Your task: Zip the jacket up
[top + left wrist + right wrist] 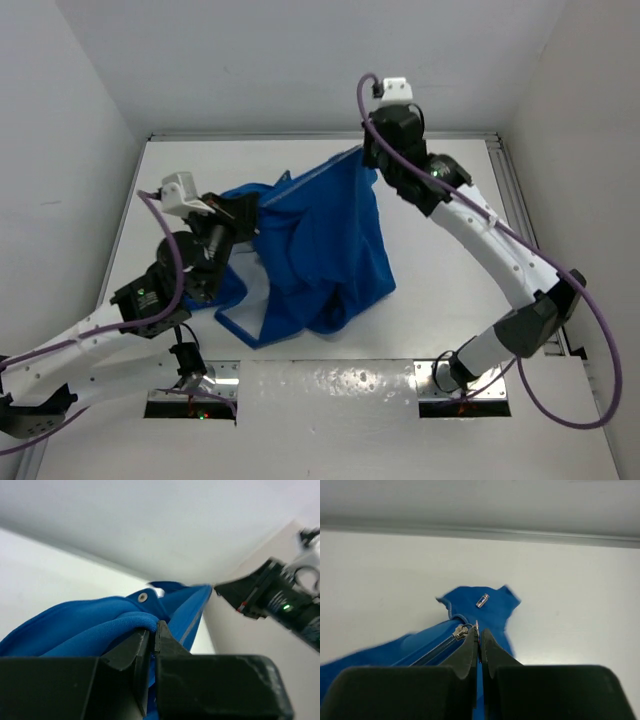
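Note:
The left gripper pulls the jacket [320, 250], which hangs between my grippers, away from my right gripper next, then lowers it toward the table and releases.
The bright blue jacket [320, 250] hangs stretched between my two grippers above the white table, its lower part crumpled on the surface. My left gripper [245, 215] is shut on a fold of the jacket's fabric [120, 625]; the jaws [152, 630] pinch the cloth. A silver snap [143, 597] and the zipper tape [192, 622] show beyond them. My right gripper [370, 160] holds the jacket's far upper corner. In the right wrist view its jaws [479, 632] are shut on the thin zipper pull, beside the silver slider [461, 631].
The white table [450, 300] is boxed in by white walls at the left, back and right. A raised rail [505, 190] runs along the right side. My right arm [280, 600] shows in the left wrist view, close to the jacket's edge.

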`<state>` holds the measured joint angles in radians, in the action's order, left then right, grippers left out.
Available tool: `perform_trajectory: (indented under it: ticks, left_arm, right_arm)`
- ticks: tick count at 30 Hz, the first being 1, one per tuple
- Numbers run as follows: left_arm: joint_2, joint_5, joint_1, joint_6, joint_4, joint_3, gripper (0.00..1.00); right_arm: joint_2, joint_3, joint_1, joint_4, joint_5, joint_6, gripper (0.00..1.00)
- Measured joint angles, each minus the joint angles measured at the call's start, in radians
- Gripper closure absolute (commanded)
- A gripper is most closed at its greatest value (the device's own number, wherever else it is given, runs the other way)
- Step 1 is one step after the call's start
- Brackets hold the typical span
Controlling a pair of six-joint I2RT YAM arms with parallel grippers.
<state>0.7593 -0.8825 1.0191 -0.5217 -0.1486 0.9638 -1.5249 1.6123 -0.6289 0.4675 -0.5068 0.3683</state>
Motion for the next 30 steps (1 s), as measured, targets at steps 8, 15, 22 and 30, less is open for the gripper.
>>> perform_trajectory:
  ticks: [8, 15, 22, 30]
  left_arm:
    - [-0.006, -0.083, 0.001, 0.135, -0.045, 0.240, 1.00]
    - [-0.032, -0.166, 0.001, 0.169, -0.079, 0.224, 1.00]
    - [0.010, -0.187, 0.002, 0.130, -0.059, 0.102, 1.00]
    - [0.172, -0.170, -0.012, 0.083, -0.058, 0.039, 0.09]
  right_arm:
    - [-0.019, 0.274, 0.173, 0.187, -0.075, 0.018, 1.00]
    - [0.035, 0.328, 0.253, 0.250, -0.108, 0.001, 1.00]
    - [0.049, 0.275, 0.345, 0.308, -0.013, 0.005, 1.00]
    - [0.130, -0.103, 0.396, 0.206, 0.115, 0.051, 0.62]
